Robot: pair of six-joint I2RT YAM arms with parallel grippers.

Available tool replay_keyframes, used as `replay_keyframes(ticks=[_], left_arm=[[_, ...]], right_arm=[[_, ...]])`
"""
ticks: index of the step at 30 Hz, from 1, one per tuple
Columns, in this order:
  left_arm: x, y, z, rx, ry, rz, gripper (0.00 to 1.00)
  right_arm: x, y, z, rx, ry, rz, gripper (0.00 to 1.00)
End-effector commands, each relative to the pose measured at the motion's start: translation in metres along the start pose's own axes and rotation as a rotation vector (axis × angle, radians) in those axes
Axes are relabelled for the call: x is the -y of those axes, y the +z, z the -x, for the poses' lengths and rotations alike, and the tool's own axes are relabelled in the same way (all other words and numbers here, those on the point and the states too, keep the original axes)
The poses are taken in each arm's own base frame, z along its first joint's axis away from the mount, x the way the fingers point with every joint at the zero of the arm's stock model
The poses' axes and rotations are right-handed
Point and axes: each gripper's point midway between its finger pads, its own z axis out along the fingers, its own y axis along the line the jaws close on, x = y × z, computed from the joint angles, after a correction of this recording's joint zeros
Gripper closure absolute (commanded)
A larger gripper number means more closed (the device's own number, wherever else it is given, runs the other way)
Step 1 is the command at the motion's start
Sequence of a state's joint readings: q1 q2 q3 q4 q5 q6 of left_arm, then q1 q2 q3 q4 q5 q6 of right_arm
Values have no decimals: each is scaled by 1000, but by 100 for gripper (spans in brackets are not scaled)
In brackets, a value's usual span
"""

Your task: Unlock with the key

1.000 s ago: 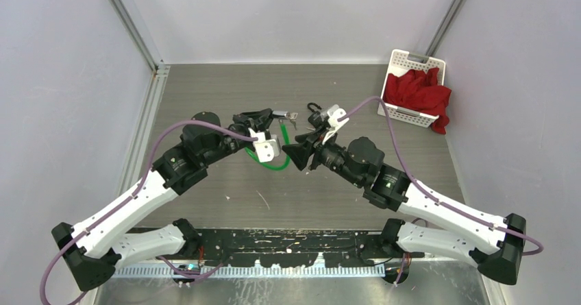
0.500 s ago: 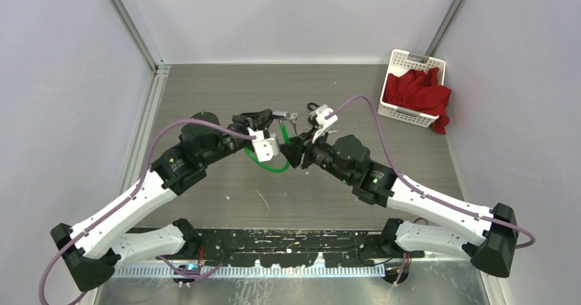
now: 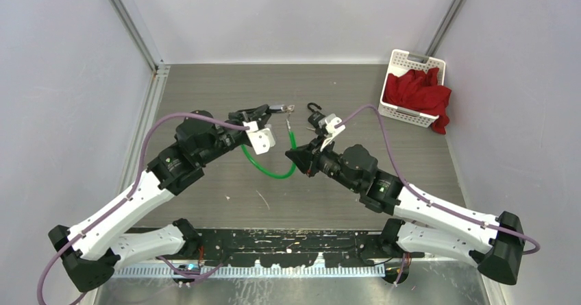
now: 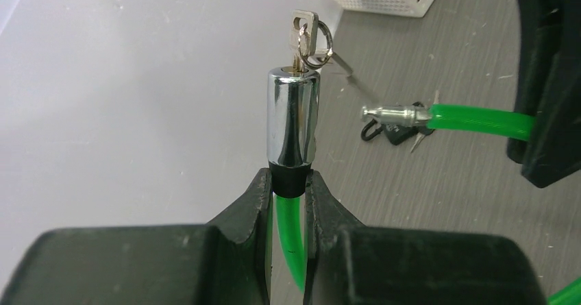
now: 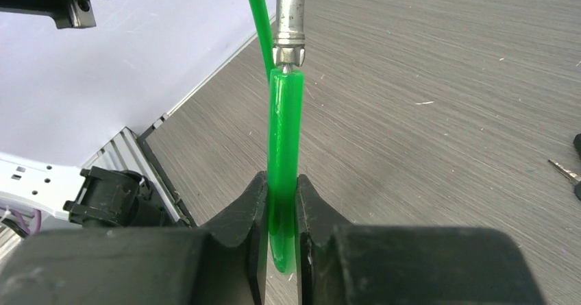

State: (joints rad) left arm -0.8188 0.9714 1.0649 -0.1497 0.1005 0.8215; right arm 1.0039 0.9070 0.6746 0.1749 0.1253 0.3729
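Observation:
I will tilt my left gripper down next and lower it to the bare tabletop [image 3: 279, 123] near the black padlock to let go of the collar, because the pin is clear of the cylinder.
A green cable lock hangs between both arms. My left gripper [image 4: 288, 181] is shut on the black collar under the chrome lock cylinder [image 4: 293, 116], which points away from me. The key [image 4: 303, 34] sits in its end on a ring. My right gripper [image 5: 281, 185] is shut on the green cable [image 5: 284, 127] just below its metal pin [image 5: 289, 24]. The pin [image 4: 394, 114] is free of the cylinder, a short way to its right. From above, the cable [image 3: 267, 169] loops between the left gripper [image 3: 264, 110] and the right gripper [image 3: 296, 155].
A white basket [image 3: 404, 58] holding a red cloth [image 3: 414, 91] stands at the back right. A black padlock with spare keys [image 3: 314, 107] lies on the table just behind the right gripper. Grey walls close in the left, back and right sides.
My right gripper has shut on the cable and moved down. The pin end now stands apart from the cylinder and the cable loop has widened. The left gripper rose slightly.

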Motion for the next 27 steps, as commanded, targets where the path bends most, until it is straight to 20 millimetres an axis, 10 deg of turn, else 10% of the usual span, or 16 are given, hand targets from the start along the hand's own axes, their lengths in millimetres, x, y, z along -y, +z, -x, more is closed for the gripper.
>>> replay_keyframes(ticks=[1,10,16,27], left_arm=[[-19,-15,51,194,-37,32,100],[-42,-13,33,106,47,154,100],[23,-5,-47,-192,7,-69,100],[101,1,-145,-537,-121,-361,100]], right_arm=[[-11,-6,44,89,-27,7,99],[13,-2,-12,-77,73,-101,83],[26,-6,-53,-176,172,-155,85],[80,-27,-80,-253,266,-360,45]])
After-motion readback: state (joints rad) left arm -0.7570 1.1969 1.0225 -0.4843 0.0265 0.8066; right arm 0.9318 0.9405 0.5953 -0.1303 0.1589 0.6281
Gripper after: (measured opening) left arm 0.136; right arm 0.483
